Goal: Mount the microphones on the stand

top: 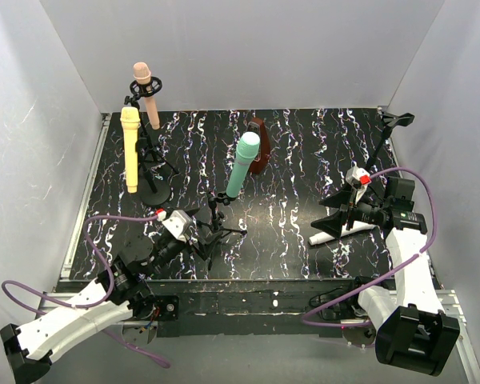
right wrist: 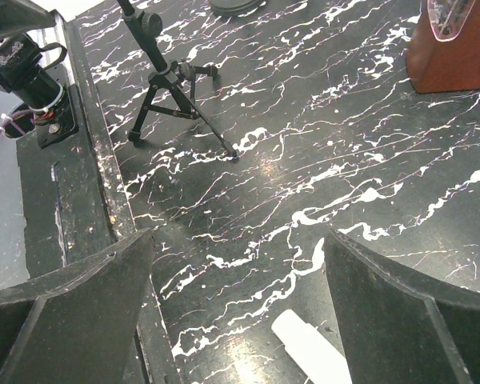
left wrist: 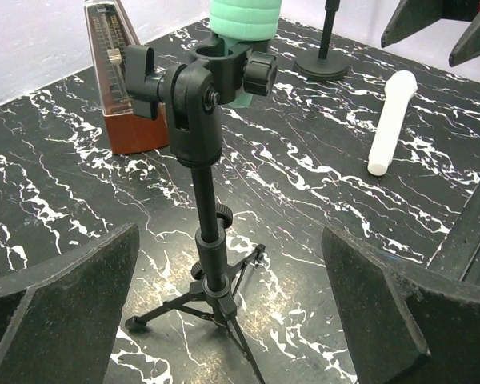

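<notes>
I will slide my left gripper outward onto the tripod's thin pole (top: 215, 218) (left wrist: 204, 193) next, and then close it just under the clip.
The teal-green microphone (top: 242, 164) sits clipped in a small black tripod stand (top: 216, 222); it also shows in the left wrist view (left wrist: 244, 20) on that stand (left wrist: 200, 152). The peach-pink microphone (top: 143, 92) and the pale yellow microphone (top: 130, 148) are held on two separate stands, a tripod and a round-based one, at the back left. The white microphone (top: 336, 234) lies flat on the table; it also shows in the left wrist view (left wrist: 390, 120) and in the right wrist view (right wrist: 312, 352). My left gripper (top: 202, 240) (left wrist: 232, 320) is open and empty just in front of the tripod. My right gripper (top: 330, 216) (right wrist: 240, 312) is open and empty above the white microphone.
A brown metronome (top: 258, 144) stands at mid-back, behind the teal microphone. An empty black stand with a clip (top: 394, 120) leans at the back right; its round base (left wrist: 320, 60) shows in the left wrist view. White walls close in three sides of the black marbled table (top: 288, 160).
</notes>
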### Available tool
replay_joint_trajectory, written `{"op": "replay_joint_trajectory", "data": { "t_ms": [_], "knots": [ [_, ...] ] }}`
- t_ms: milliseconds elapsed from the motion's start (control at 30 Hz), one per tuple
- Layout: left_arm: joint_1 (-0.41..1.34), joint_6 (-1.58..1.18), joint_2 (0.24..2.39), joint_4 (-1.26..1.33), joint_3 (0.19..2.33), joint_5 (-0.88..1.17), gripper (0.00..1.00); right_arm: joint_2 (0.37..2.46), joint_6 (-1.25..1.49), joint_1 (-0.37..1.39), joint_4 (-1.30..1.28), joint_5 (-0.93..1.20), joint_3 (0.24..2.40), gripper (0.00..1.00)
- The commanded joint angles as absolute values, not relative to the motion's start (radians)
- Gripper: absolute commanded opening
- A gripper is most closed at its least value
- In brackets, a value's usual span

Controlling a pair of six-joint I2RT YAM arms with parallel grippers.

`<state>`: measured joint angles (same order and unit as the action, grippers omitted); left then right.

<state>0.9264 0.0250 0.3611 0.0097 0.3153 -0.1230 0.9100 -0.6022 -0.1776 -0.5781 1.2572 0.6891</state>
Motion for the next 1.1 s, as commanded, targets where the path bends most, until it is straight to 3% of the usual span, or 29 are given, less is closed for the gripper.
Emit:
{"op": "replay_joint_trajectory", "data": {
  "t_ms": [0, 367, 533, 733, 1067],
  "knots": [
    [0.923, 0.026, 0.357, 0.07, 0.285, -0.163, 0.98, 0.917, -0.62, -0.184, -0.588, 1.279, 0.701, 0.93],
    [0.914, 0.097, 0.48, 0.225, 0.301, -0.199, 0.97, 0.917, -0.624, -0.184, -0.594, 1.284, 0.701, 0.93],
    [0.879, 0.115, 0.595, 0.248, 0.35, -0.16, 0.79, 0.919, -0.624, -0.184, -0.592, 1.282, 0.701, 0.93],
    [0.818, 0.104, 0.663, 0.31, 0.373, -0.097, 0.69, 0.919, -0.626, -0.184, -0.592, 1.281, 0.701, 0.93],
    [0.77, 0.081, 0.732, 0.386, 0.387, 0.0, 0.04, 0.917, -0.63, -0.184, -0.594, 1.273, 0.701, 0.93]
  ]
}}
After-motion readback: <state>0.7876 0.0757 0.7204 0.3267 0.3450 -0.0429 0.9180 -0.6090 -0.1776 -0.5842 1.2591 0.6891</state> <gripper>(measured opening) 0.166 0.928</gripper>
